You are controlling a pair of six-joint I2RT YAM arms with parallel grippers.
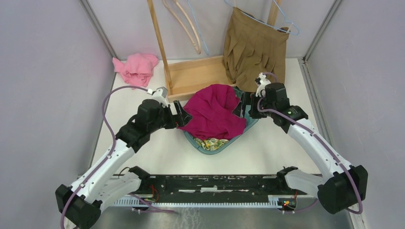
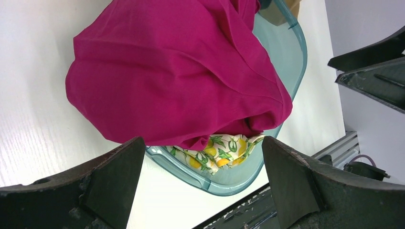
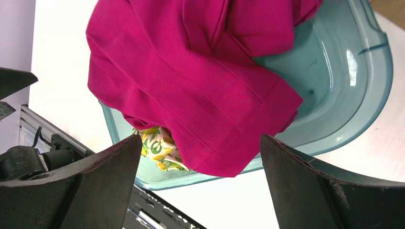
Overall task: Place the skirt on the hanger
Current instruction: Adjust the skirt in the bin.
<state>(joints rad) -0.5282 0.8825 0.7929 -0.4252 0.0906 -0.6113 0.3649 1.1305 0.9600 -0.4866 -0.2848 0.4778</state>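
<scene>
My right gripper needs to move down and to its left in the top view, so that it can pinch loose folds at the skirt's middle [image 1: 216, 115] [image 3: 197, 67] below.
A magenta skirt [image 1: 215, 112] lies bunched in a teal bin [image 1: 210, 148] at mid-table, spilling over its left rim. My left gripper [image 1: 184, 116] is open and empty at the skirt's left edge. My right gripper [image 1: 242, 105] is open and empty at the bin's right side. In the left wrist view the skirt [image 2: 176, 71] fills the space above the open gripper [image 2: 203, 140]. In the right wrist view the skirt [image 3: 200, 81] hangs over the bin [image 3: 344, 71] above the open gripper [image 3: 200, 138]. Empty hangers [image 1: 184, 24] hang on the wooden rack [image 1: 191, 76] behind.
A floral cloth [image 1: 212, 142] lies under the skirt in the bin. A brown skirt [image 1: 255, 47] hangs on a blue wire hanger [image 1: 286, 19] at the back right. A pink garment [image 1: 136, 69] lies at the back left. Grey walls close both sides.
</scene>
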